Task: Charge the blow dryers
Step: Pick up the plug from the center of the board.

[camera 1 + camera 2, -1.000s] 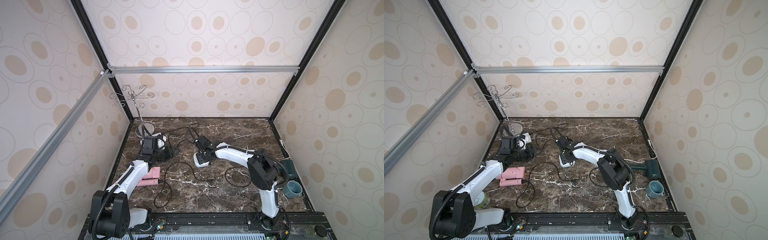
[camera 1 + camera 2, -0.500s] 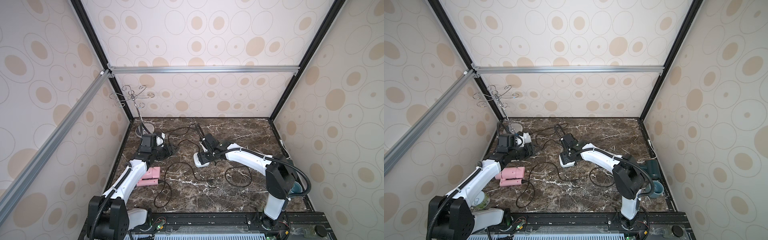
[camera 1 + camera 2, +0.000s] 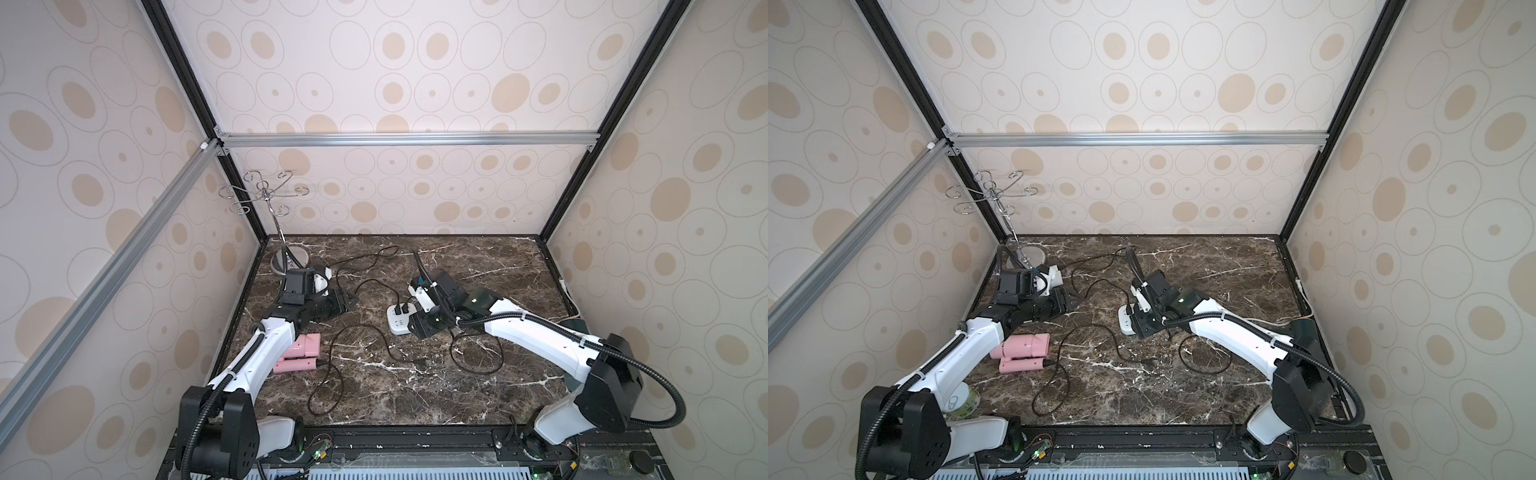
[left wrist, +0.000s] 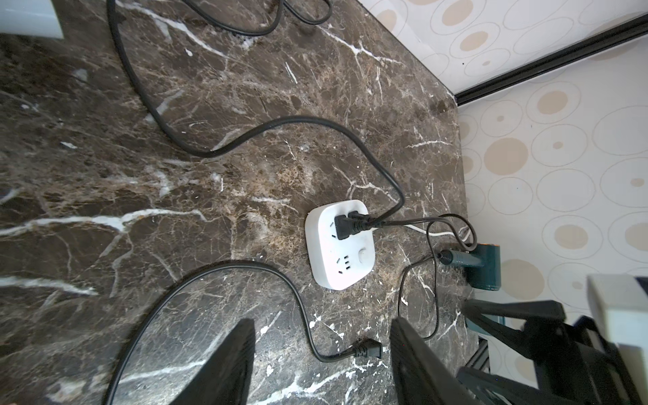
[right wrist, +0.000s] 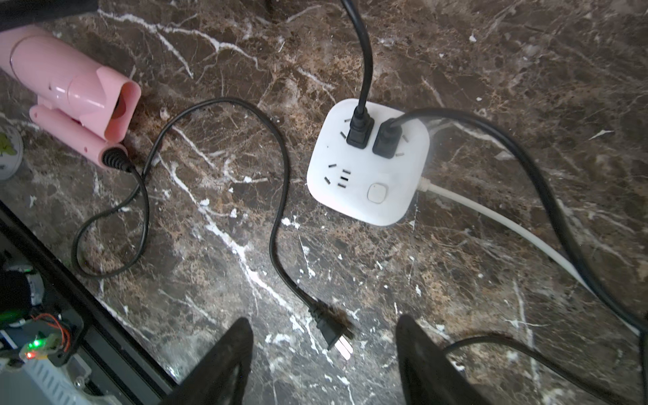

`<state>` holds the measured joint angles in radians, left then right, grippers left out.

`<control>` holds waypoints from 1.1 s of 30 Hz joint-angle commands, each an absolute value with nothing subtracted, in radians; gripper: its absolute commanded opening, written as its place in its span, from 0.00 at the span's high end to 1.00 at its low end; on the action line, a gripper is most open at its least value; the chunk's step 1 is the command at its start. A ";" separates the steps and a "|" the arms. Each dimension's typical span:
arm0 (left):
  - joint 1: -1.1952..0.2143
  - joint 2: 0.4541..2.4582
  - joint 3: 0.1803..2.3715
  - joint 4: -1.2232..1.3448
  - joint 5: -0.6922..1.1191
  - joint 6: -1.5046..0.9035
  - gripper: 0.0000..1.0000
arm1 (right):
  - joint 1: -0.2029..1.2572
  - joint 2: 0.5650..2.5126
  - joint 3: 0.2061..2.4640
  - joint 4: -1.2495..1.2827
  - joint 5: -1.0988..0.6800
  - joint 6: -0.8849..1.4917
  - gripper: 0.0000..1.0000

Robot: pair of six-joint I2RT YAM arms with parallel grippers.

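Observation:
The pink blow dryer (image 3: 301, 357) is still unplugged, so next my right gripper will lower its open fingers to both sides of the loose plug's black body (image 3: 421, 363) below it.
The pink blow dryer (image 3: 301, 357) (image 5: 73, 94) lies folded at the left. Its black cord runs to a loose plug (image 5: 333, 333) (image 4: 368, 350) lying on the marble. The dark green blow dryer (image 4: 485, 266) (image 3: 1304, 328) stands by the right wall, and its cord runs to the white socket block (image 3: 399, 320) (image 5: 368, 164). The block holds two black plugs. A white body (image 4: 28, 17), seemingly the white blow dryer, is cut off by the frame edge. My right gripper (image 5: 324, 364) (image 3: 415, 328) hangs open and empty above the loose plug. My left gripper (image 4: 322, 364) (image 3: 347, 301) is open and empty, left of the block.
A metal hook stand (image 3: 266, 195) rises from its round base (image 3: 291, 262) in the back left corner. The block's white cable (image 5: 491, 217) trails toward the right wall. Black cords loop over the marble top (image 3: 415, 395). A green-labelled round tin (image 3: 963, 405) sits at the front left.
My right arm has swung its elbow out to the right, and its gripper has drawn back from over the socket block. The left arm has shifted slightly.

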<state>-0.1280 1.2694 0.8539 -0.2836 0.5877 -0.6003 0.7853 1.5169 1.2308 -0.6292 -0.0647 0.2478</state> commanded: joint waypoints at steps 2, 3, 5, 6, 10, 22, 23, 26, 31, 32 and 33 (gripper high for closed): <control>-0.120 1.276 0.863 -0.281 0.541 -0.559 0.39 | 0.788 1.454 1.201 -0.706 -0.147 0.141 0.38; -0.119 1.270 0.857 -0.278 0.528 -0.556 0.39 | 0.788 1.435 1.188 -0.708 -0.173 0.127 0.39; -0.120 1.249 0.839 -0.270 0.499 -0.552 0.39 | 0.787 1.412 1.155 -0.719 -0.217 0.102 0.41; -0.120 1.243 0.833 -0.275 0.490 -0.555 0.40 | 0.788 1.409 1.134 -0.729 -0.220 0.094 0.44; -0.120 1.247 0.839 -0.312 0.514 -0.575 0.40 | 0.792 1.428 1.083 -0.776 -0.186 0.074 0.50; -0.120 1.230 0.782 -0.289 0.525 -0.626 0.41 | 0.815 1.635 1.105 -0.703 -0.176 -0.132 0.41; -0.120 1.228 0.774 -0.292 0.526 -0.627 0.40 | 0.814 1.656 1.120 -0.705 -0.173 -0.131 0.41; -0.120 1.211 0.754 -0.289 0.529 -0.636 0.41 | 0.813 1.711 1.136 -0.694 -0.174 -0.133 0.41; -0.120 1.201 0.746 -0.281 0.538 -0.641 0.40 | 0.814 1.752 1.122 -0.635 -0.170 -0.133 0.44; -0.120 1.201 0.747 -0.284 0.540 -0.639 0.40 | 0.813 1.760 1.118 -0.628 -0.172 -0.133 0.45; -0.120 1.201 0.746 -0.285 0.541 -0.638 0.40 | 0.814 1.768 1.116 -0.626 -0.170 -0.133 0.47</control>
<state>-0.1276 1.2190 0.7410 -0.2855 0.5297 -0.6319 0.8089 1.7489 1.1107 -0.6449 -0.1787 -0.1059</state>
